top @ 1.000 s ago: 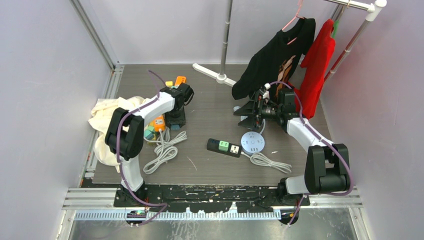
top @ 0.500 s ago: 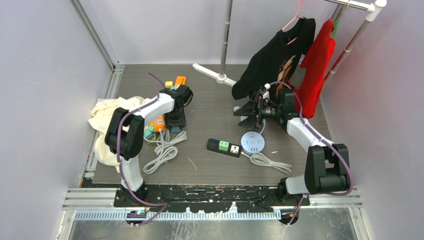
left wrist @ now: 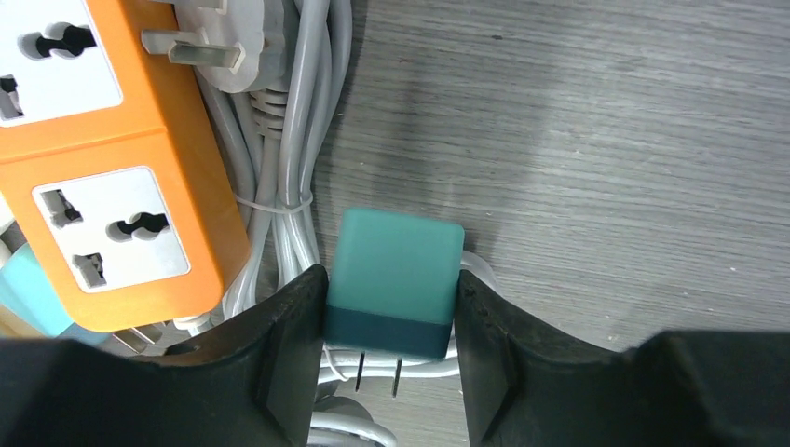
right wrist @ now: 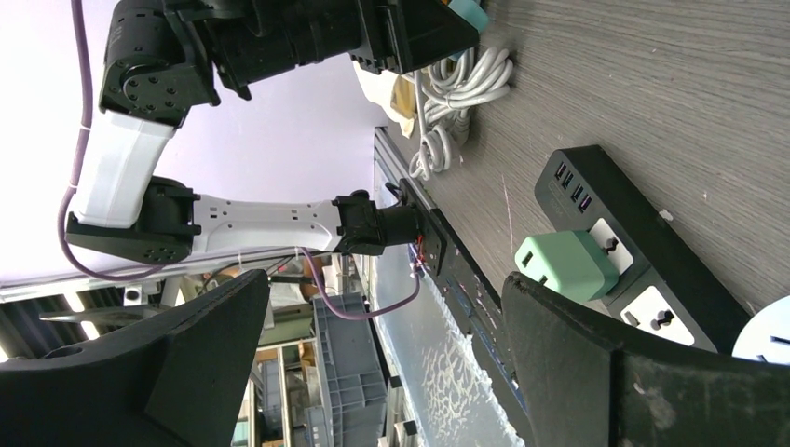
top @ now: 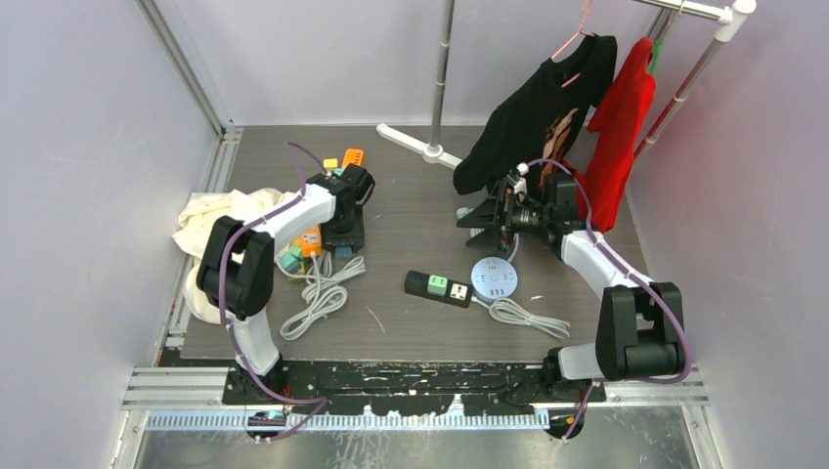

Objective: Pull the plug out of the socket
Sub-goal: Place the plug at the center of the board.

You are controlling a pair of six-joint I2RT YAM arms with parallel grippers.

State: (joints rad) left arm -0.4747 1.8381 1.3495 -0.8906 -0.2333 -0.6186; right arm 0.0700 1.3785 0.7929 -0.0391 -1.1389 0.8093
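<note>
The green plug is still in the socket, below my right gripper and to its left in the top view. My right gripper will go down next, tipping down and back over the green plug.
A teal plug sits between the fingers of my left gripper, which is shut on its two sides. Its two bare prongs point toward me, free of any socket, above a coiled white cable. The orange socket strip lies just to the left with its outlets empty. From above, the left gripper stands over the cable coil beside the orange strip. My right gripper hangs open and empty above the table.
A black power strip with a green plug in it lies mid-table beside a round white socket and its cable. Cream cloth lies far left. Black and red shirts hang on a rack at back right.
The left arm's upper link has shifted slightly left while its gripper stays over the cable coil with the plug. The right arm has not moved.
</note>
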